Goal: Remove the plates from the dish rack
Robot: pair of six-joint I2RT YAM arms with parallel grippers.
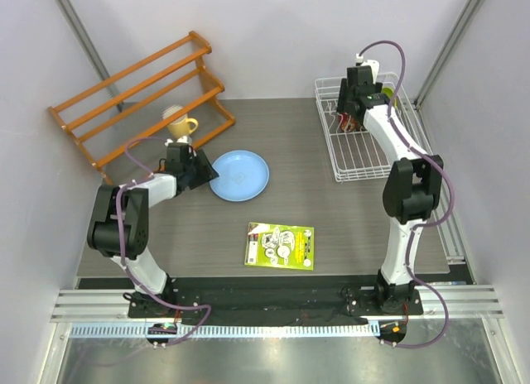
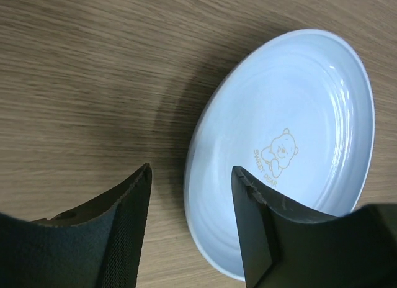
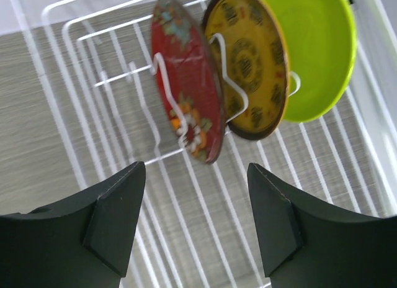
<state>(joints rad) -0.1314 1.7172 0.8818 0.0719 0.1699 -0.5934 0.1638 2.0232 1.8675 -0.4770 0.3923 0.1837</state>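
Note:
My right gripper needs to go down and reach outward until its open fingers are on both sides of the near edge of the red plate, because that edge sticks out past the dish rack's wires.
A light blue plate (image 1: 240,175) (image 2: 291,139) with a bear print lies flat on the table. My left gripper (image 1: 201,170) (image 2: 191,176) stands open astride its near rim, not gripping it. The white wire dish rack (image 1: 358,156) (image 3: 74,102) sits at the far right. Upright between its prongs stand a dark red patterned plate (image 3: 186,92), an orange-yellow patterned plate (image 3: 248,64) and a lime green plate (image 3: 313,49). My right gripper (image 1: 349,119) (image 3: 196,170) hangs open just above the rack, short of the red plate's edge, with nothing between its fingers.
An orange wooden slatted shelf (image 1: 141,90) stands at the back left, with a yellow mug (image 1: 180,125) between its lower rails. A green printed booklet (image 1: 280,246) lies near the front middle of the table.

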